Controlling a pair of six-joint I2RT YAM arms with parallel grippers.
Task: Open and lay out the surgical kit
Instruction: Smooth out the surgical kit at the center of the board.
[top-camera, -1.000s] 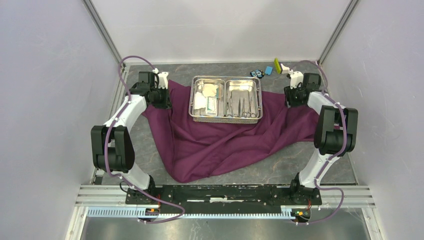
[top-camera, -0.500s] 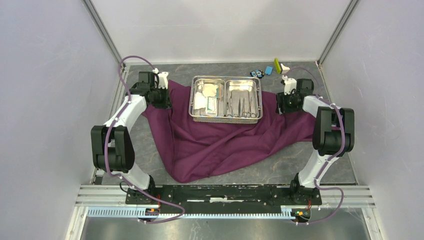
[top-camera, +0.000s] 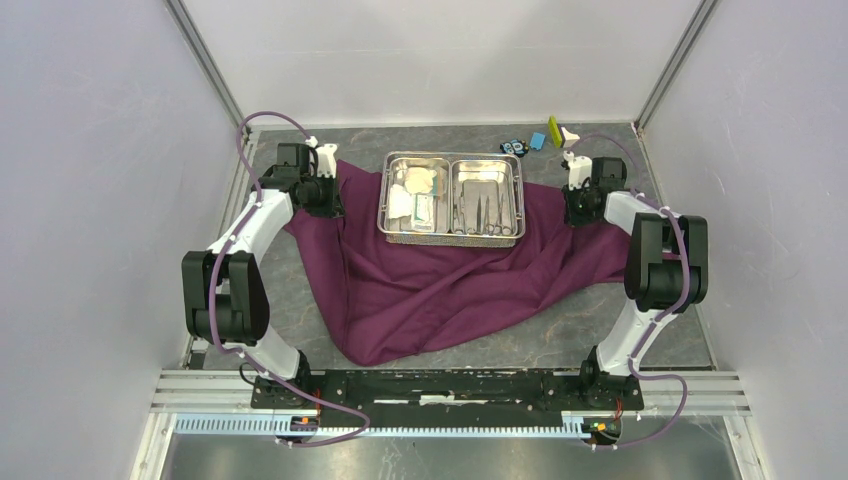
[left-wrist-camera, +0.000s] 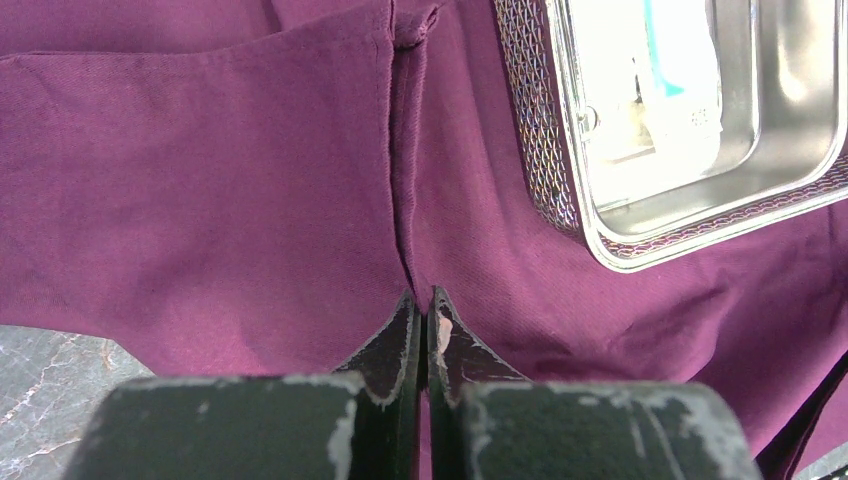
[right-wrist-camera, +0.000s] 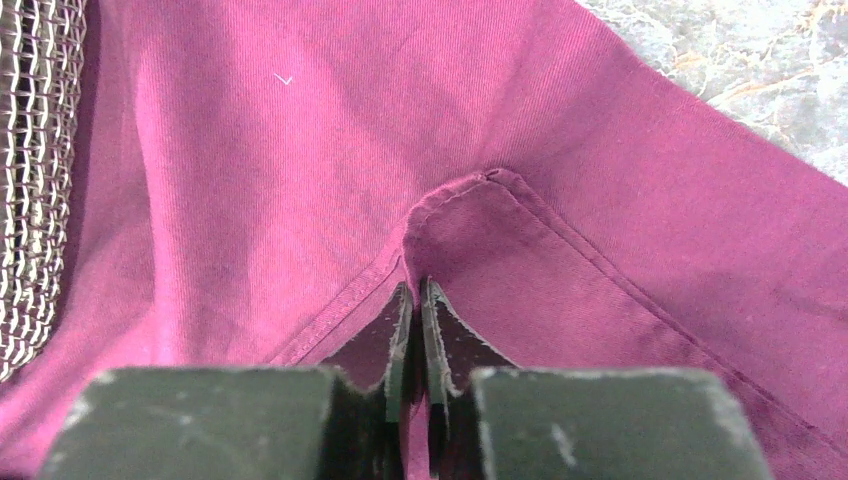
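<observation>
Next, my left gripper moves back and to the left in the top view to release the cloth's fold, as bare tabletop lies that way.
A large plum-purple cloth (top-camera: 440, 280) lies spread on the table. The shiny two-compartment steel tray (top-camera: 452, 235) stands on it at the back. Its left half holds a white packet (top-camera: 424, 209) and gauze pads (top-camera: 417, 181); its right half holds slim steel instruments (top-camera: 480, 212). My left gripper (top-camera: 330, 196) is shut on a fold of the cloth (left-wrist-camera: 300, 180) left of the tray (left-wrist-camera: 640, 250). My right gripper (top-camera: 572, 205) is shut on a hemmed corner of the cloth (right-wrist-camera: 480, 200) right of the tray's mesh wall (right-wrist-camera: 35, 180).
Small blue (top-camera: 537, 141) and yellow-green (top-camera: 553, 131) blocks and a dark striped item (top-camera: 514, 147) lie at the back right, behind my right gripper. Grey walls close in both sides. Bare stone tabletop (top-camera: 650, 330) shows around the cloth.
My right gripper moved left toward the tray, then came down and shut on the cloth corner; the cloth lies as before. The left arm has not moved.
</observation>
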